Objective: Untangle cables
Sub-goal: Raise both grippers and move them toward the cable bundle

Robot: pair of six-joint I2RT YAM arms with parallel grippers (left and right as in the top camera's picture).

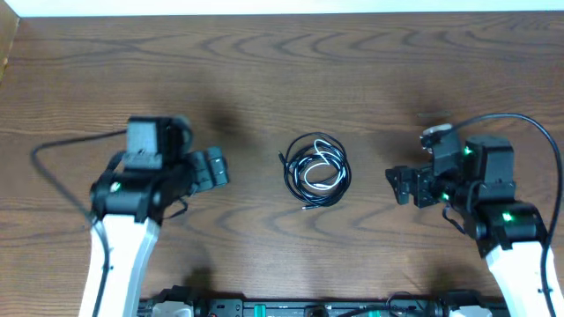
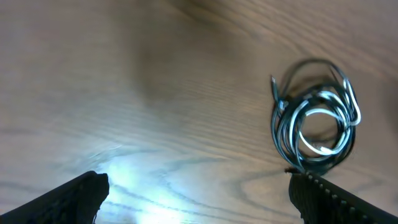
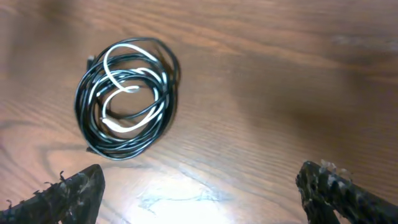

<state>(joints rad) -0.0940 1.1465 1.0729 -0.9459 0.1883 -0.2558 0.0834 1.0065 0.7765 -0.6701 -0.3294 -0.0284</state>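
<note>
The left gripper moves to the right in the overhead view next and down onto the coil's facing black cords, as they lie below it across bare wood.
The cables lie as one tangled coil of black cords with one white cord at the middle of the wooden table. The coil also shows in the left wrist view and in the right wrist view. My left gripper is open and empty, to the left of the coil with bare table between. In its own view the jaws are wide apart. My right gripper is open and empty, to the right of the coil. Its jaws are wide apart above bare wood.
The wooden table runs to a pale edge at the far side. A thick black arm cable loops out on the left and another arcs over the right arm. Equipment lines the near edge.
</note>
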